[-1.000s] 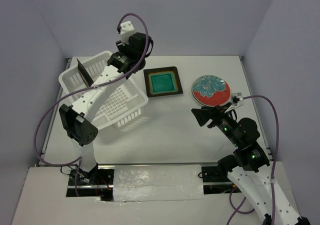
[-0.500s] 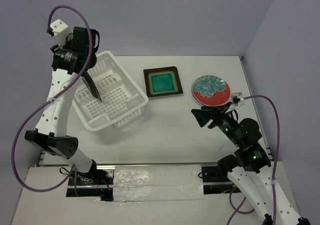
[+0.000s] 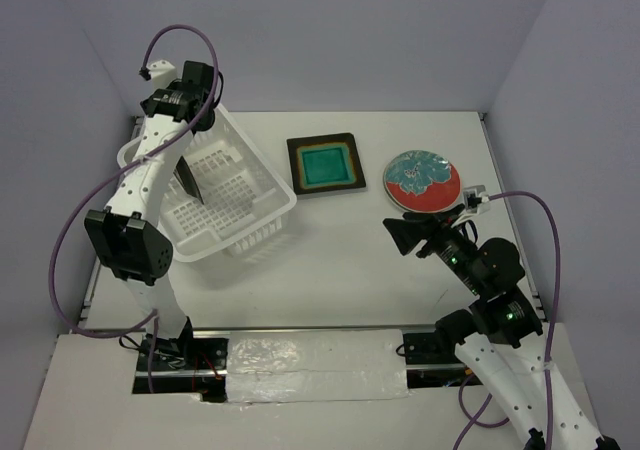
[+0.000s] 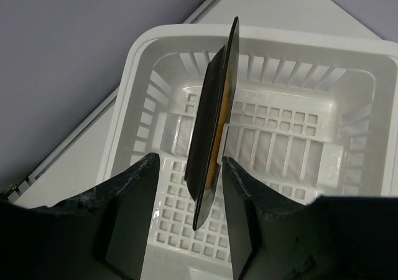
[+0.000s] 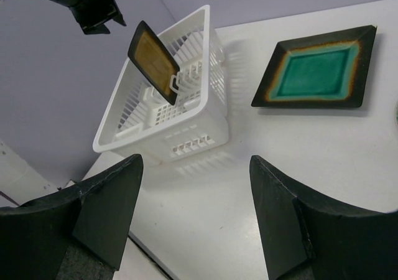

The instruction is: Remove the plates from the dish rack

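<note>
I should next lower the fingers of my open left gripper on both sides of the amber-centred plate's upper edge (image 3: 187, 179) (image 4: 215, 134) and close them, because the plate's edge is below, in line with the gap between my fingers.
The amber-centred square plate (image 4: 214, 124) stands on edge in the white dish rack (image 4: 311, 168), dark and thin in the top view (image 3: 187, 183). My left gripper (image 4: 189, 162) is open above the rack (image 3: 235, 205), one finger on each side of the plate's edge with a gap on both sides. It shows in the top view (image 3: 182, 120) too. The teal-centred square plate (image 3: 325, 165) and the round red floral plate (image 3: 423, 180) lie flat on the table. My right gripper (image 5: 196, 168) is open and empty, just near of the round plate (image 3: 400, 232).
The rack sits at the table's back left, close to the left wall (image 3: 60, 120). The right wrist view shows the rack (image 5: 186, 124), the amber plate (image 5: 153, 62) and the teal plate (image 5: 317, 68) on the white table (image 5: 249, 168).
My left gripper swung from the rack's back right to its left, then came over the amber plate. The rack and plate stayed in place. The right arm has not moved.
</note>
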### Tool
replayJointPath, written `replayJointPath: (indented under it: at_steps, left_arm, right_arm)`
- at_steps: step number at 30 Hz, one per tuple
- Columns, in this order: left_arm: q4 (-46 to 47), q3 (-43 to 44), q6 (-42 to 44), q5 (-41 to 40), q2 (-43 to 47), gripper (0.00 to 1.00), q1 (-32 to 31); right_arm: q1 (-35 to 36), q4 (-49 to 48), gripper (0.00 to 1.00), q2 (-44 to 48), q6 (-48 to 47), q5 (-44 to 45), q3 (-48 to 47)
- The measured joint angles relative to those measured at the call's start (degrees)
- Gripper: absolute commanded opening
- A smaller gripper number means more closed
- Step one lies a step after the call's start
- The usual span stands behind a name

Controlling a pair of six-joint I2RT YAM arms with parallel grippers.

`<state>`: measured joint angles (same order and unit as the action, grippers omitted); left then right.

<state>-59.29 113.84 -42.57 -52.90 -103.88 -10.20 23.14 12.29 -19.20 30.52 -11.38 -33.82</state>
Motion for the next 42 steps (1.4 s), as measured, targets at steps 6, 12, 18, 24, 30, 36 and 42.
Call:
replayJointPath:
  at_steps: [6, 12, 18, 24, 30, 36, 42]
  left_arm:
    - [0.22, 0.17, 0.13, 0.74, -2.69, 0.51, 1.6]
    - [1.29, -0.31, 0.37, 1.75, -6.67, 0.49, 2.99]
    - [1.88, -0.68, 0.39, 2.21, -7.37, 0.48, 3.15]
    - [1.86, -0.68, 0.39, 2.14, -9.29, 0.45, 3.32]
    - [1.44, -0.68, 0.44, 1.18, -10.38, 0.37, 3.87]
    - [0.76, -0.59, 1.42, 0.79, -10.4, 0.19, 4.37]
    - [-0.07, 0.35, 2.25, 0.94, -10.95, 0.0, 4.5]
  right_arm:
    - [0.0, 0.02, 0.77, 0.35, -0.13, -0.02, 0.0]
    - [0.0, 0.09, 0.77, 0.39, -0.17, -0.11, -0.02]
    - [0.0, 0.17, 0.77, 0.48, -0.17, -0.24, -0.02]
    - [0.0, 0.22, 0.77, 0.48, -0.17, -0.26, -0.02]
    - [0.0, 0.22, 0.77, 0.5, -0.17, -0.28, -0.02]
    - [0.0, 0.28, 0.77, 0.72, -0.17, -0.26, -0.02]
    - [0.0, 0.28, 0.77, 0.81, -0.2, -0.26, -0.02]
